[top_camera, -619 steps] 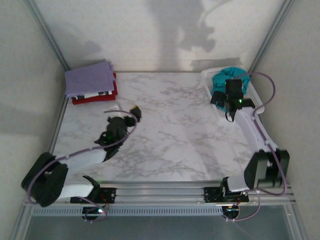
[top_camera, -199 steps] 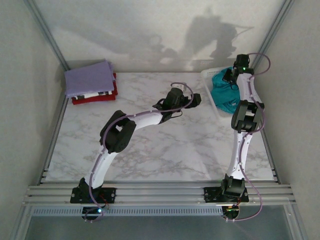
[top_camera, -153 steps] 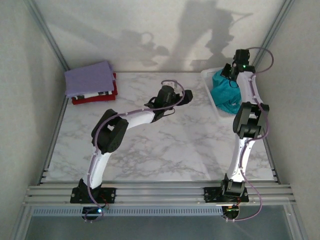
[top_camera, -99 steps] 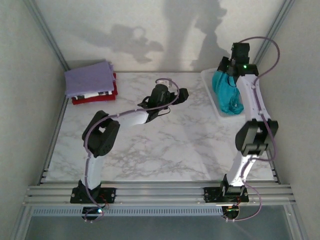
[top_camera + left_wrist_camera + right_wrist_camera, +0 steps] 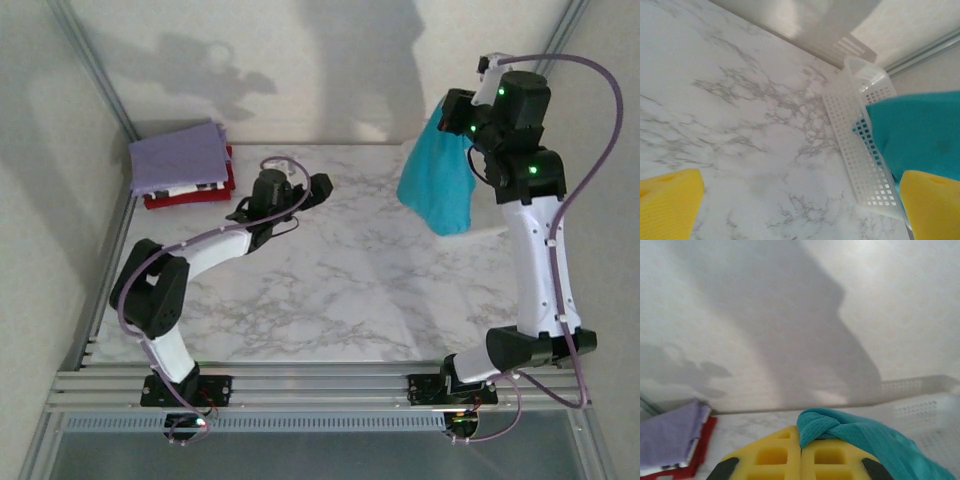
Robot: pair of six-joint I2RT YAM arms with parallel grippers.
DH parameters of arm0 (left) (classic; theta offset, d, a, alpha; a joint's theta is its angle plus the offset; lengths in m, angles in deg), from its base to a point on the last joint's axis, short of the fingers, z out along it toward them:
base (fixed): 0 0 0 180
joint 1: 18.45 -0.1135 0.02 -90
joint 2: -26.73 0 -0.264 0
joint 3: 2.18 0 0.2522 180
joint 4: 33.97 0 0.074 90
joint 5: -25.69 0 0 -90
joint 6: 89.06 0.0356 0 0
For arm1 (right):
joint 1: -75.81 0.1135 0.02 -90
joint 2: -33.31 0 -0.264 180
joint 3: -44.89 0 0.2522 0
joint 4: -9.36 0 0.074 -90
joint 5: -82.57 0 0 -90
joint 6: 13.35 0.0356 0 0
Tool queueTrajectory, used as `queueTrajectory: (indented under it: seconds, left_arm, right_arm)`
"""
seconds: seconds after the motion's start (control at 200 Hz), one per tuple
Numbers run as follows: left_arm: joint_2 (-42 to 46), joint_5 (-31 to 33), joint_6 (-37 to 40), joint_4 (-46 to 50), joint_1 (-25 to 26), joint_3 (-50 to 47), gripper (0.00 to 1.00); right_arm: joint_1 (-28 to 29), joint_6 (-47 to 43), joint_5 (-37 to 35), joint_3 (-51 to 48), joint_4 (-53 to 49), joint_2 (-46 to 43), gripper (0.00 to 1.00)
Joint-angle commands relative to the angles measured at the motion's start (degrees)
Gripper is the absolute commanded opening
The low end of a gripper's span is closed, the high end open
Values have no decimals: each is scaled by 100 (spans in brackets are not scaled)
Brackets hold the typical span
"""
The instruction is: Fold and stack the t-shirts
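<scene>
I should swing my right gripper away from the basket over the marble tabletop's bare middle, lower and release the teal t-shirt [image 5: 440,185].
A teal t-shirt [image 5: 440,185] hangs in the air above the table's far right. My right gripper [image 5: 458,112] holds it by a bunched edge. In the right wrist view the yellow pads of the right gripper [image 5: 801,452] are pressed together with teal mesh cloth [image 5: 860,432] pinched between them. My left gripper [image 5: 318,187] hovers low over the middle back of the table, open and with nothing in it. Its yellow fingers [image 5: 667,202] stand wide apart and point toward the teal t-shirt [image 5: 920,135]. Folded t-shirts [image 5: 180,160] are stacked at the back left, lavender on top and red at the bottom.
A white perforated basket [image 5: 860,150] stands at the back right, under the hanging shirt; a strip of it [image 5: 490,232] shows behind the cloth. The marble tabletop [image 5: 340,290] is bare in the middle and front. Grey walls enclose the back and sides.
The right arm has risen and lifted the teal t-shirt out of the basket. The left arm has drawn back toward the left, still open.
</scene>
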Motion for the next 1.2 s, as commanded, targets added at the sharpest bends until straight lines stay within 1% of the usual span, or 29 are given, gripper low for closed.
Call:
queueTrajectory:
  seconds: [0.0, 0.11, 0.21, 0.28, 0.365, 0.416, 0.506, 0.581, 0.596, 0.606, 0.661, 0.676, 0.696, 0.746, 0.801, 0.856, 0.906, 0.981, 1.061, 1.126, 1.196]
  left_arm:
    - [433, -38, 299, 299, -187, -167, 100]
    - [880, -128, 575, 397, -375, -380, 100]
    - [1264, -128, 689, 636, -636, -504, 100]
    - [1500, -175, 772, 886, -842, -558, 100]
    - [1878, -183, 872, 1084, -1058, -771, 100]
    - [2108, -173, 889, 1167, -1174, -968, 100]
    - [2496, -99, 903, 1325, -1395, -1347, 100]
    - [2732, -67, 943, 1396, -1517, -1681, 100]
    - [2764, -67, 973, 1420, -1515, -1729, 100]
    - [2789, -63, 995, 1441, -1522, -1756, 100]
    - [2868, -42, 1122, 1608, -1520, -1843, 100]
    - [2890, -29, 1145, 1655, -1521, -1863, 100]
    - [2917, -7, 1161, 1714, -1516, -1892, 100]
    - [2978, -41, 1175, 1798, -1512, -1972, 100]
    - [3065, -166, 1208, 1857, -1466, -2037, 100]
    - [3144, -174, 1217, 1942, -1370, -2052, 100]
    - [3174, -159, 1216, 2026, -1260, -2039, 100]
    - [3076, -49, 1233, 2146, -1013, -1968, 100]
    - [2756, 92, 1272, 2308, -587, -1747, 100]
    - [2408, 57, 1319, 2456, -129, -1376, 100]
    - [2016, 353, 1360, 2605, 431, -941, 100]
  right_arm:
    - [234, 157, 694, 379, 93, -256, 0]
    - [428, 285, 913, 770, -70, -231, 0]
    - [804, 505, 1112, 736, -90, -166, 0]
    - [1206, 550, 1068, 408, -81, -150, 0]
    - [1714, 497, 832, -189, -39, -71, 0]
    - [1947, 542, 809, -571, 17, 20, 0]
    - [2326, 753, 931, -1139, 89, 401, 0]
    - [2539, 832, 953, -1221, -30, 926, 0]
    - [2558, 859, 936, -1211, -61, 1051, 4]
    - [2567, 874, 932, -1195, -77, 1128, 9]
    - [2538, 1018, 824, -1116, -143, 1519, 40]
    - [2507, 1028, 800, -1071, -149, 1617, 44]
    - [2462, 1020, 765, -970, -197, 1757, 47]
    - [2277, 1013, 695, -563, -516, 2088, 50]
    - [2062, 1007, 774, -92, -836, 2368, 52]
    - [1932, 963, 817, 296, -1139, 2499, 53]
    - [1889, 891, 701, 443, -1323, 2478, 54]
    - [1843, 815, 371, 267, -1424, 2236, 55]
    - [1627, 833, 46, -264, -1289, 1828, 56]
    - [1166, 981, 135, -614, -1190, 1493, 56]
    - [576, 1114, 419, -811, -1268, 1184, 56]
